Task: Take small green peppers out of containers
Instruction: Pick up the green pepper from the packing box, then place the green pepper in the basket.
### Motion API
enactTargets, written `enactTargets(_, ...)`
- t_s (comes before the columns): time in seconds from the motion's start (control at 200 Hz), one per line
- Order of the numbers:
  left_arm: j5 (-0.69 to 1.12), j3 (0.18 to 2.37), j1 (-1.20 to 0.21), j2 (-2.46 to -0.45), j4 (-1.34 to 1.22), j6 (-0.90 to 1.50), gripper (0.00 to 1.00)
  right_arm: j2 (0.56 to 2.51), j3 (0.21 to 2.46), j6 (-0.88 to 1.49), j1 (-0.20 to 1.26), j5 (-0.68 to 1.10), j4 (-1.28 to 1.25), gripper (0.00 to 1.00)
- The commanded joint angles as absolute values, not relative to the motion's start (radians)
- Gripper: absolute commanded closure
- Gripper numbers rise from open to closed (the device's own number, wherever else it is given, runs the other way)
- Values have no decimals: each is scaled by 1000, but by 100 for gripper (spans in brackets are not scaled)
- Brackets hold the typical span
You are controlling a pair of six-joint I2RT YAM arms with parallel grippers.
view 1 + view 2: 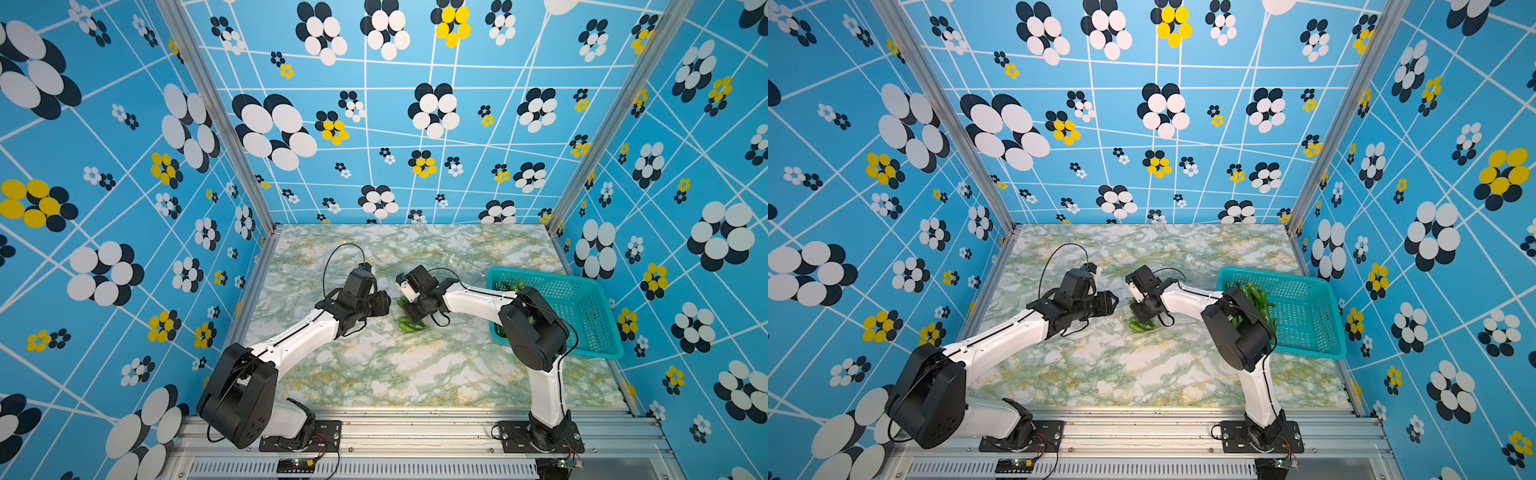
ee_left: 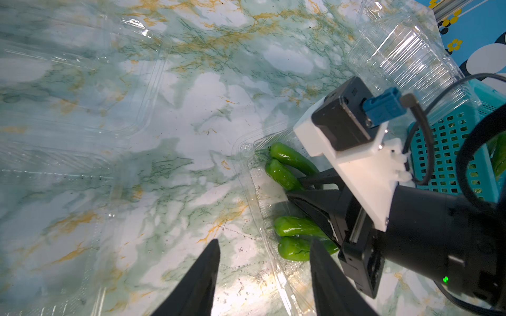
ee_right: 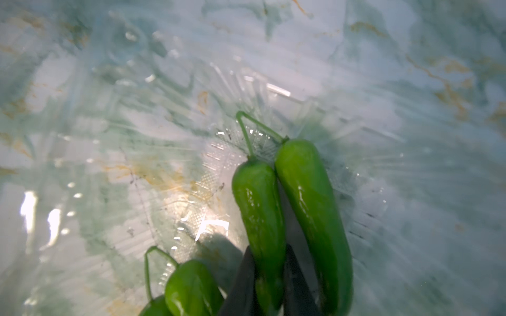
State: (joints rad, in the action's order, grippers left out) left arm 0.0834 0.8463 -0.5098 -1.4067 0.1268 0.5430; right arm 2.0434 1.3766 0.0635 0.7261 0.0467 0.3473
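My right gripper will lift its pepper out of the clear container and across over the peppers in the teal basket [image 1: 1255, 295], then release it where others already lie.
Several small green peppers [image 1: 409, 325] lie in an open clear container [image 2: 256, 188] at mid-table. My right gripper [image 3: 267, 253] reaches down into it and is shut on one pepper [image 3: 260, 197]. A second pepper [image 3: 312, 202] lies touching the held one, and others [image 3: 191, 284] sit beside the fingers. My left gripper [image 2: 265, 242] is open just to the left, its fingers either side of the container's rim and holding nothing. In both top views the two grippers nearly meet, left gripper [image 1: 1113, 301] and right gripper [image 1: 1140, 313].
A teal perforated basket [image 1: 582, 316] holding more peppers [image 1: 1258, 299] stands at the right edge, partly behind my right arm. An empty ribbed clear container [image 2: 405, 54] lies beside the basket's back left corner. Flattened clear containers [image 2: 82, 82] spread over the left part of the marbled table [image 1: 395, 374].
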Motion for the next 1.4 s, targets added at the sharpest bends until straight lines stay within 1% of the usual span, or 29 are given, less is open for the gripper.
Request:
enactTargets(0.0,92,857,-505,-1417,112,545,46,2036,1392,64,731,22,356,96)
enactTargets(0.07,86,856,-505,-1415,108,545,46,2008,1369,62,731,16,336,100)
enactTargets(0.185,101,847,-506,-1414,87,547,46,1936,1315,53,731,32,288,100)
enactTargets(0.305,155,830,-506,-1405,35,547,46,1831,1236,42,732,48,217,100)
enactTargets(0.47,244,803,-508,-1389,-45,550,45,1644,1094,35,732,-20,100,100)
enactTargets(0.54,271,801,-517,-1383,-67,542,45,1556,1038,31,732,-88,63,100)
enactTargets(0.67,254,832,-571,-1389,-46,493,45,1406,960,16,732,-263,37,100)
enactTargets(0.78,261,879,-636,-1420,-19,444,46,1306,928,21,728,-514,67,100)
enactTargets(0.839,279,904,-677,-1440,-14,411,46,1272,922,47,712,-719,97,100)
enactTargets(0.929,295,947,-755,-1472,6,351,46,1243,940,143,631,-827,221,100)
enactTargets(1.004,300,981,-808,-1500,25,317,47,1225,931,211,553,-837,277,100)
enactTargets(1.049,309,998,-832,-1517,36,299,47,1217,918,242,526,-875,294,100)
enactTargets(1.134,320,1031,-866,-1545,67,266,47,1225,919,312,466,-892,360,100)
enactTargets(1.384,268,1088,-887,-1599,143,248,48,1377,958,401,396,-889,445,100)
enactTargets(1.394,263,1088,-888,-1599,145,248,48,1385,962,406,395,-889,449,99)
